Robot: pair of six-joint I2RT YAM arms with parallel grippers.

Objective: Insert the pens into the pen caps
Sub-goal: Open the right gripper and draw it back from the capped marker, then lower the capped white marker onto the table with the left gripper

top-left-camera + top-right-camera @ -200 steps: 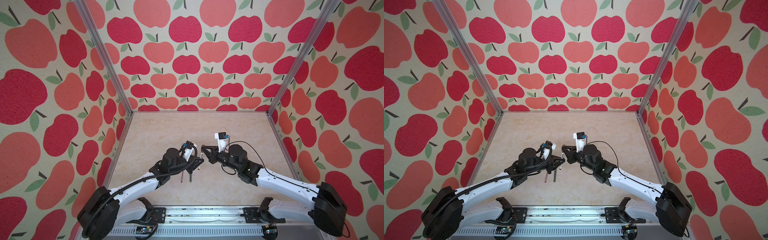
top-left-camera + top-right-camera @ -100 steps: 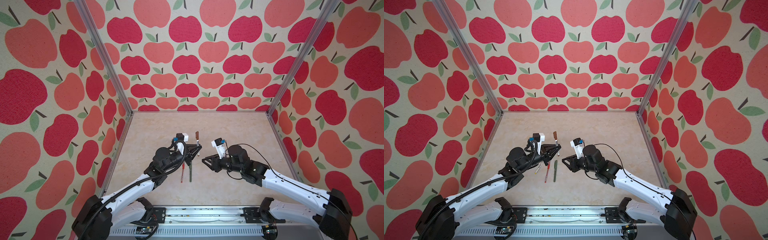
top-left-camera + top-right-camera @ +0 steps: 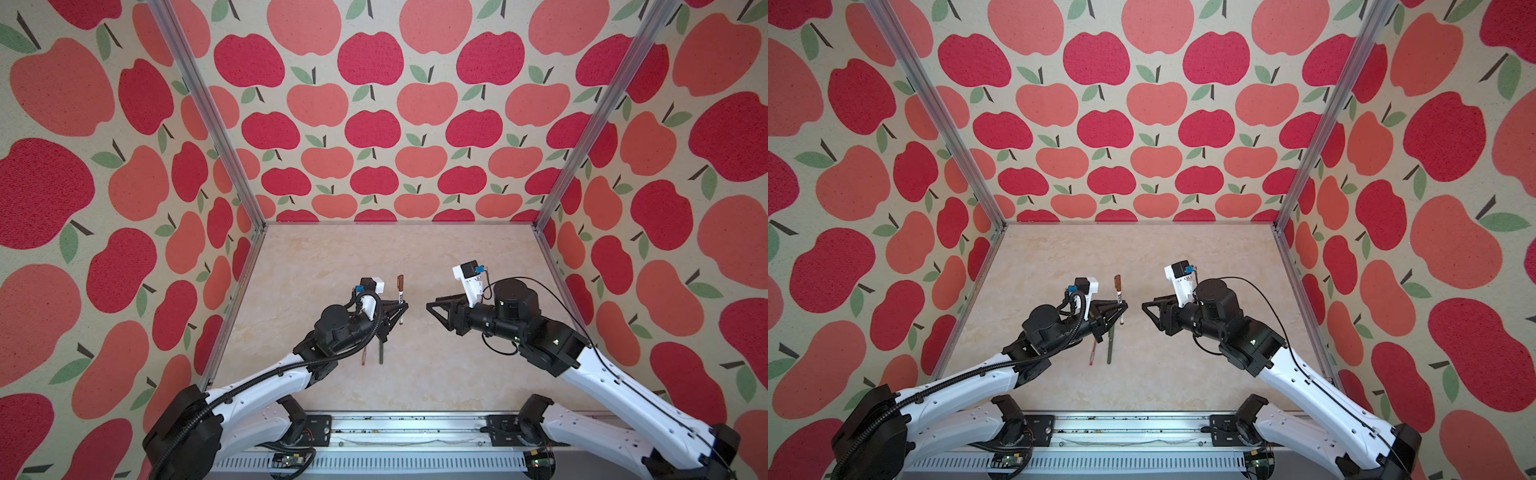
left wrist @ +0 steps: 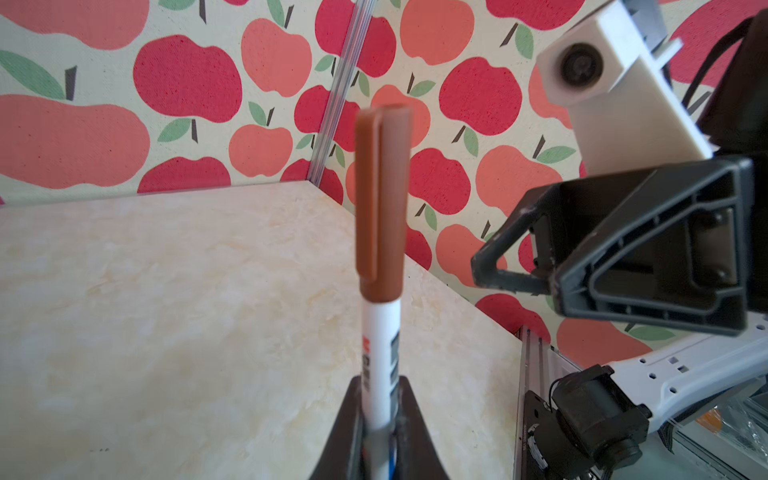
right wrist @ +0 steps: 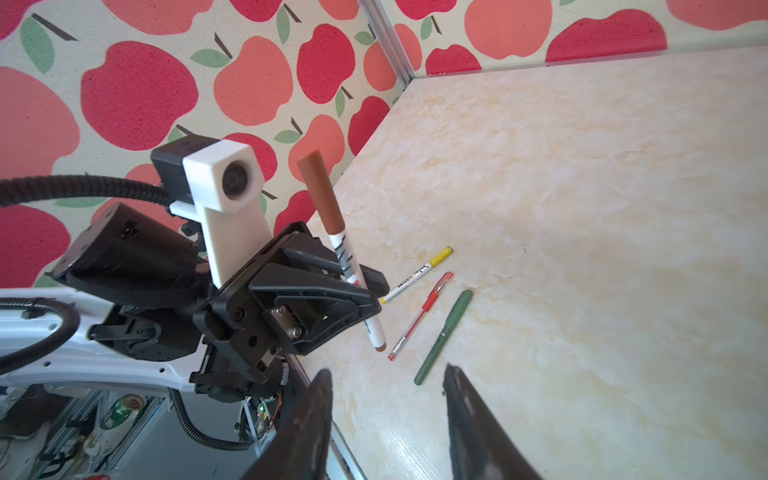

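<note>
The bare spot on the tabletop beside the dark green pen lies below my left gripper, so next my left gripper will tilt downward and bring the white pen flat down onto it.
My left gripper [image 3: 402, 308] [image 3: 1123, 307] is shut on a white pen [image 4: 380, 353] that stands upright with a brown pen cap [image 4: 380, 208] [image 3: 400, 281] on its upper end. My right gripper [image 3: 432, 302] [image 5: 386, 372] hangs open and holds nothing, a short way right of that pen. On the table below the left gripper [image 5: 370, 291] lie three capped pens side by side: a white pen with a yellow cap [image 5: 417, 274], a red pen [image 5: 420, 316] [image 3: 364, 357] and a dark green pen [image 5: 444, 336] [image 3: 380, 353].
The marble-patterned table [image 3: 457, 374] is boxed in by apple-print walls with metal corner posts [image 3: 590, 124]. A metal rail [image 3: 415, 432] with both arm bases runs along the front edge.
My right gripper has opened and drawn back to the right, away from the left gripper. The brown cap stays on the white pen in the left gripper.
</note>
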